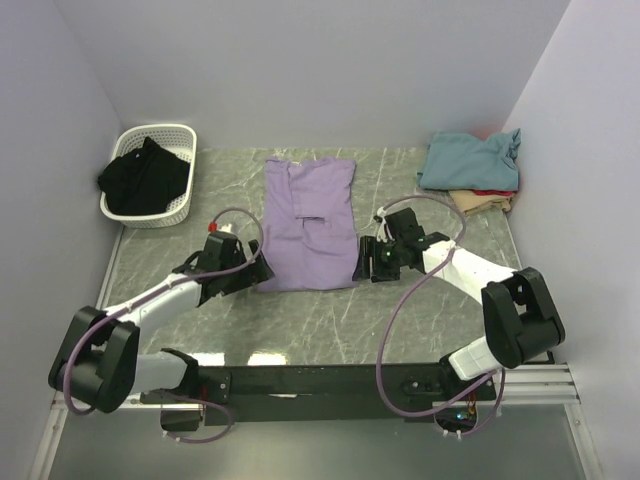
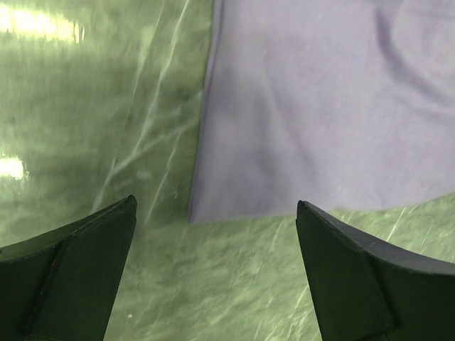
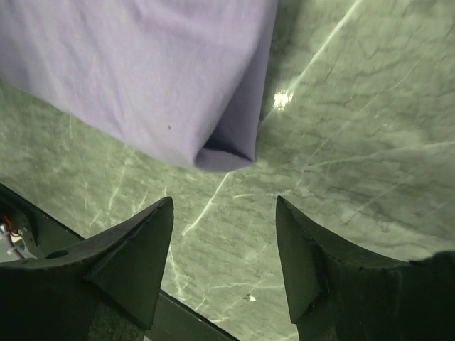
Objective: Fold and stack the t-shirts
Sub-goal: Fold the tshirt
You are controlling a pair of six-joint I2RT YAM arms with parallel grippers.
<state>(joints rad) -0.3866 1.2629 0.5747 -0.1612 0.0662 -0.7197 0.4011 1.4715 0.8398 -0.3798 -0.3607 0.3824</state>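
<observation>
The lavender t-shirt's near corner on the basket side is below the spread fingers of my left gripper. I will lower my left gripper onto that corner next and close there.
The lavender t-shirt [image 1: 308,224] lies flat in the middle of the table, folded into a long strip with its near hem toward the arms. My left gripper [image 1: 256,270] is open at its near left corner, which shows just ahead of the fingers in the left wrist view [image 2: 213,206]. My right gripper [image 1: 362,262] is open at its near right corner, a folded edge in the right wrist view [image 3: 224,153]. Neither touches the cloth. A stack of folded shirts sits at the far right: teal [image 1: 470,158] on top, red [image 1: 495,192] and tan [image 1: 482,203] below.
A white basket [image 1: 180,205] with a dark garment [image 1: 145,178] in it stands at the far left. The green marble tabletop [image 1: 330,320] is walled in by pale panels on three sides. A black rail runs along the near edge.
</observation>
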